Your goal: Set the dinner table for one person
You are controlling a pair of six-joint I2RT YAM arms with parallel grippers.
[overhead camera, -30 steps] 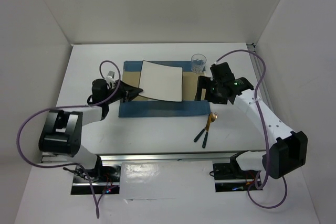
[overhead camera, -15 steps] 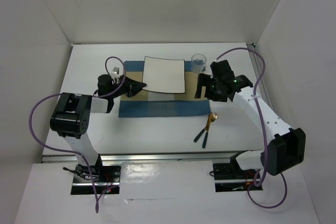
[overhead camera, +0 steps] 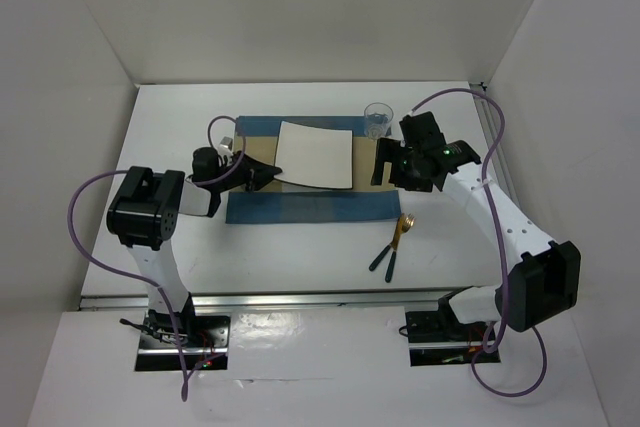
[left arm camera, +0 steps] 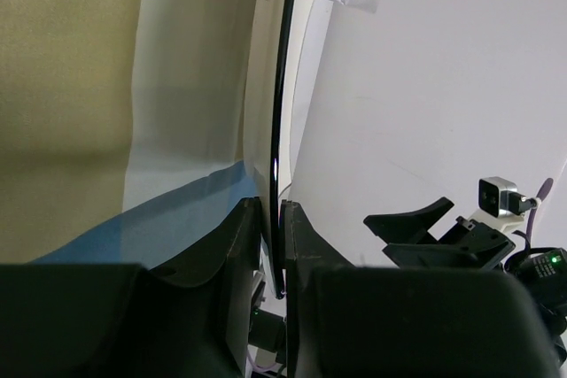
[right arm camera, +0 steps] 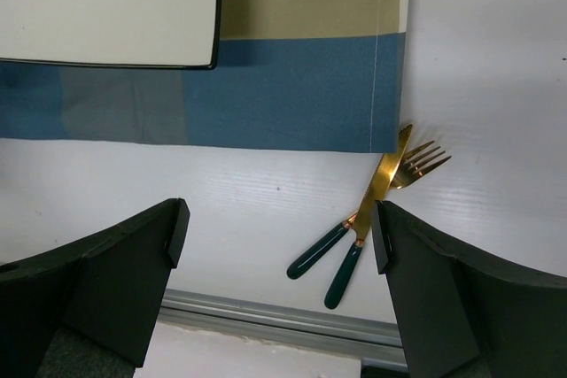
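I need to move the tilted plate in my left gripper down from above the placemat and slightly back next, its held edge onto the tan middle (left arm camera: pixel 73 81).
A square glossy white plate (overhead camera: pixel 315 155) with a dark rim hangs tilted over the blue-and-tan placemat (overhead camera: pixel 300 205) on the white dinner table (overhead camera: pixel 300 257). My left gripper (overhead camera: pixel 262 175) is shut on the plate's left edge. In the left wrist view the thin rim (left arm camera: pixel 279 86) runs straight between the closed fingers of that gripper (left arm camera: pixel 273 219). My right gripper (overhead camera: pixel 385 165) hovers open over the placemat's right end. The right wrist view shows that gripper (right arm camera: pixel 278 219) wide open and holding nothing, with a plate corner (right arm camera: pixel 106 6) above it.
A gold knife (overhead camera: pixel 392 245) and fork (right arm camera: pixel 416 165) with dark green handles lie crossed on the table, just off the placemat's near right corner. A clear glass (overhead camera: pixel 378 119) stands at the placemat's far right corner. White walls enclose the table on three sides.
My left arm has swung and carried the plate by its left edge slightly right and lower over the placemat. The right arm has barely moved, and its jaws are still open.
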